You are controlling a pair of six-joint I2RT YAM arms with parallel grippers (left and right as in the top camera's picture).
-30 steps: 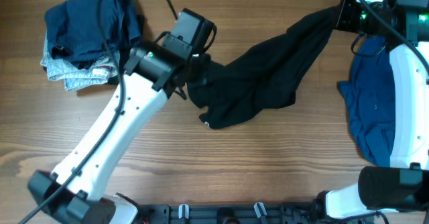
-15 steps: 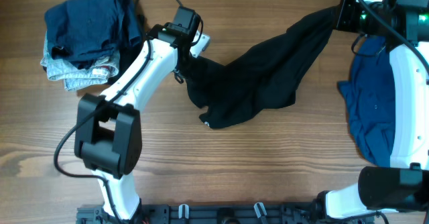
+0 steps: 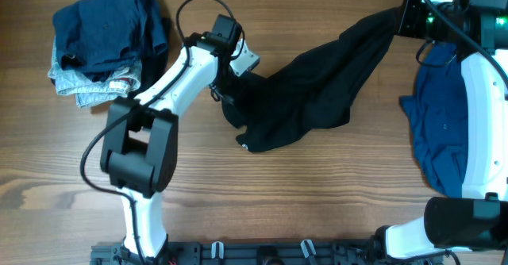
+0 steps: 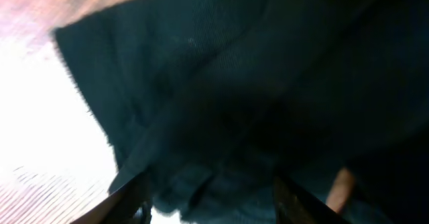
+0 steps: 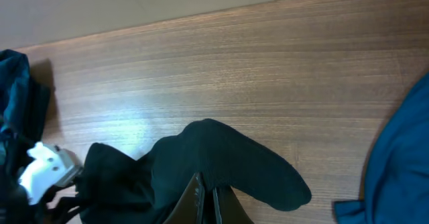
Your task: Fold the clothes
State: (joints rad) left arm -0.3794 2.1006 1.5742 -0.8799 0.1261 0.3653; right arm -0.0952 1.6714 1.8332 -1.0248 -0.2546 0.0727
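Note:
I will raise my right gripper, carry the held end outward and lower it onto the bare far tabletop to let go, as the black shirt is bunched short of there.
The black shirt lies stretched across the table's middle, from my left gripper to my right gripper. My left gripper sits on the shirt's bunched left end. In the left wrist view its fingers stand wide apart, with dark fabric filling the gap between them. My right gripper is at the far right, shut on the shirt's raised right end. The royal-blue garment lies crumpled by the right arm and also shows in the right wrist view.
A folded pile of navy and pale-denim pieces sits at the far left. The right arm's white link lies over the blue garment. Bare wooden table runs along the front.
My left arm has swung and its wrist has turned, with the gripper settling lower onto the shirt's left end. The shirt and the right arm have barely moved.

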